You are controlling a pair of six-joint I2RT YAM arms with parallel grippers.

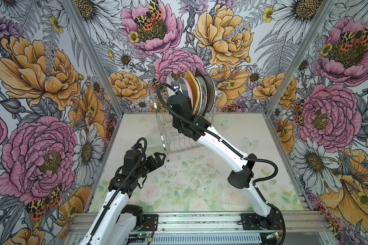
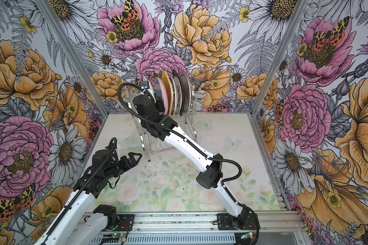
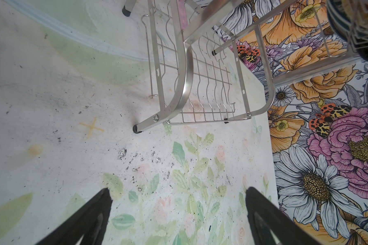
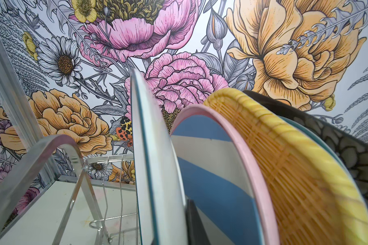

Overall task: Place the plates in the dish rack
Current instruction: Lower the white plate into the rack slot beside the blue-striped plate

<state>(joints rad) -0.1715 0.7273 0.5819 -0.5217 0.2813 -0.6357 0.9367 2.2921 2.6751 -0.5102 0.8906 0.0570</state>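
The upper shelf is below the gripper, so the robot's right gripper will next move down and let go of the white plate's rim there, next to the blue-white striped plate.
The dish rack (image 1: 180, 137) (image 2: 155, 142) (image 3: 185, 84) stands at the back of the table. Its upper shelf holds a row of plates on edge: blue-white striped (image 4: 210, 169) with a pink (image 4: 249, 161) (image 1: 189, 95) rim, yellow woven (image 4: 295, 169) (image 1: 195, 91), white printed ones (image 1: 202, 93) and a black floral one (image 4: 348, 148). My right gripper (image 4: 172, 216) is shut on the rim of a white, teal-edged plate (image 4: 155, 159) (image 1: 169, 81) at the row's left end. One black finger (image 4: 194, 224) shows beside that plate. My left gripper (image 1: 160, 158) (image 2: 136, 158) (image 3: 179, 191) hovers open in front of the rack's left leg, holding nothing.
The table (image 1: 200, 186) has a pale floral print with dark specks (image 3: 136, 157) in front of the rack. A metal rail (image 1: 200, 220) runs along the front edge. Flowered walls close in the back and both sides.
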